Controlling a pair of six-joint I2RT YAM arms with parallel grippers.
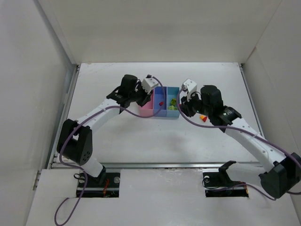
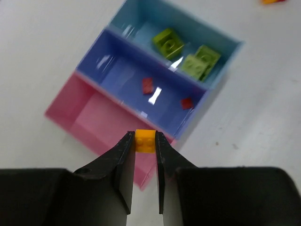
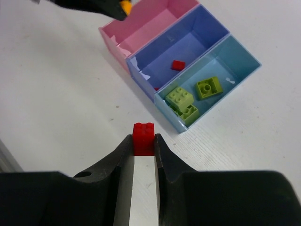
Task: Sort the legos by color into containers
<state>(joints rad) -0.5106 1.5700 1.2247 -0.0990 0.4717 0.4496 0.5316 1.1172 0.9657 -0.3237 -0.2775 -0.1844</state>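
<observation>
My right gripper moves away from my base next, across the light blue bin, until it is over the medium blue bin (image 1: pixel 160 100).
My left gripper (image 2: pixel 145 137) is shut on an orange-yellow brick (image 2: pixel 145 141) and holds it over the near edge of the pink bin (image 2: pixel 101 117), which shows no bricks. The medium blue bin (image 2: pixel 117 70) holds two red bricks (image 2: pixel 148 85). The light blue bin (image 2: pixel 141 23) holds three yellow-green bricks (image 2: pixel 168 41). My right gripper (image 3: pixel 144 140) is shut on a red brick (image 3: pixel 143 135) above the table, just short of the light blue bin (image 3: pixel 235 63). In the top view the left gripper (image 1: pixel 148 100) and right gripper (image 1: pixel 184 107) flank the bins (image 1: pixel 160 112).
A few loose orange and red bricks (image 1: pixel 203 117) lie on the table right of the bins, under my right arm. White walls enclose the table on the left, back and right.
</observation>
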